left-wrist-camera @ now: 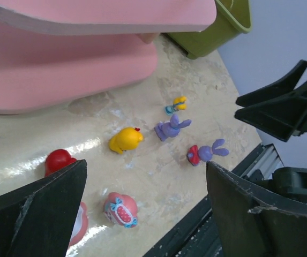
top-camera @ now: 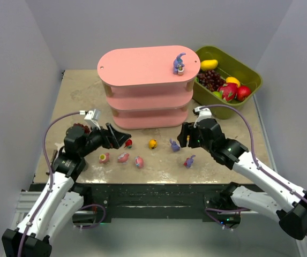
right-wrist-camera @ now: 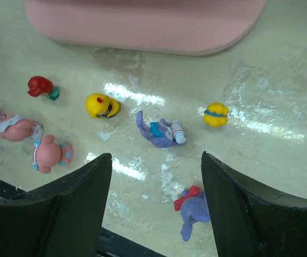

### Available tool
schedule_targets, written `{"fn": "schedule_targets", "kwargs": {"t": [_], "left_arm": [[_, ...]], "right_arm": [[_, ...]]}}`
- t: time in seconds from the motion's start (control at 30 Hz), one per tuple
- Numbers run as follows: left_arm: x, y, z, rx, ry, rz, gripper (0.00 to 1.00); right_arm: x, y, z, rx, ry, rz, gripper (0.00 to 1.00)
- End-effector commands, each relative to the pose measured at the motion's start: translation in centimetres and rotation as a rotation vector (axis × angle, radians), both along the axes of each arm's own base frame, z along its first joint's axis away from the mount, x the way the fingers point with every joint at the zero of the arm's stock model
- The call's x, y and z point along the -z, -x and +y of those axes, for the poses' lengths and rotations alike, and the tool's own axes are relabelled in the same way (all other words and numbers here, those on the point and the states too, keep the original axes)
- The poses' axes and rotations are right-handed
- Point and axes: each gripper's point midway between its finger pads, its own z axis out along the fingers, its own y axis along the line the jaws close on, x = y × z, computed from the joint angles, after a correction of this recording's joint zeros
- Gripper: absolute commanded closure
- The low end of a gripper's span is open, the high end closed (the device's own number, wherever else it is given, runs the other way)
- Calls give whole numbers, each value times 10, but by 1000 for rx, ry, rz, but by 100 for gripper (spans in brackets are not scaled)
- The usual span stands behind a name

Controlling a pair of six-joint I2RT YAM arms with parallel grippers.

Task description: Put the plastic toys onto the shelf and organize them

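Note:
The robot next needs to move its left gripper to the right in the top view and down onto the ears of the tabletop bunny nearer the shelf, since they stick out.
The pink three-tier shelf (top-camera: 142, 67) stands at the table's back; one purple bunny (top-camera: 179, 63) stands on its top board. On the table in front lie a red toy (top-camera: 128, 143), a yellow toy (top-camera: 152, 143), two purple bunnies (top-camera: 174, 145) (top-camera: 188, 161) and three pink-and-white toys (top-camera: 123, 157). My left gripper (top-camera: 120, 138) is open and empty, just left of the red toy (left-wrist-camera: 58, 160). My right gripper (top-camera: 184, 137) is open and empty, above the purple bunnies (right-wrist-camera: 161, 132) (right-wrist-camera: 193, 209). A small yellow toy (right-wrist-camera: 216, 114) lies behind them.
An olive-green bin (top-camera: 249, 72) with grapes, mango, dragon fruit and apple stands right of the shelf. The table's front edge (top-camera: 153, 182) runs close in front of the toys. White walls enclose the table on three sides.

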Motion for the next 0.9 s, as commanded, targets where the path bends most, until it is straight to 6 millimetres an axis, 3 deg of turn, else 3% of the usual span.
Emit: {"fn": "schedule_targets", "kwargs": {"t": [0.0, 0.07, 0.1, 0.17, 0.2, 0.27, 0.3, 0.37, 0.43, 0.47, 0.5, 0.57, 0.6, 0.67, 0.87], "left_arm": [[-18, 1, -26, 56, 135, -41, 6], [-12, -1, -37, 54, 151, -13, 7], [-14, 7, -52, 92, 166, -10, 7], [-5, -3, -63, 34, 146, 18, 7], [-11, 6, -81, 69, 155, 21, 7], [2, -6, -91, -9, 117, 58, 7], [-5, -3, -105, 8, 129, 63, 7], [9, -8, -119, -19, 95, 108, 8], [5, -14, -129, -49, 97, 113, 10], [15, -12, -140, -44, 75, 136, 11], [10, -16, -145, -66, 84, 128, 12], [23, -13, -162, -61, 51, 151, 14], [19, -17, -169, -76, 61, 153, 15], [37, -17, -182, -79, 26, 188, 18], [58, -20, -211, -88, 41, 226, 28]], "right_arm": [[-2, -11, 18, 10, -95, 1, 31], [3, -14, 16, 51, -98, 14, 31], [4, -18, 11, 90, -88, 10, 30], [5, -20, 3, 155, -89, 15, 30], [4, -23, -5, 200, -85, 0, 30], [4, -23, -12, 255, -94, 4, 30], [4, -22, -15, 274, -99, 3, 29], [2, -21, -26, 333, -105, -7, 28], [-1, -19, -38, 393, -110, -20, 27], [-2, -18, -41, 407, -112, -24, 26], [-4, -17, -43, 416, -118, -29, 26], [-7, -15, -52, 445, -114, -48, 25], [-8, -14, -54, 452, -115, -51, 25], [-12, -12, -58, 460, -116, -60, 25], [-17, -4, -63, 452, -124, -67, 24]]}}
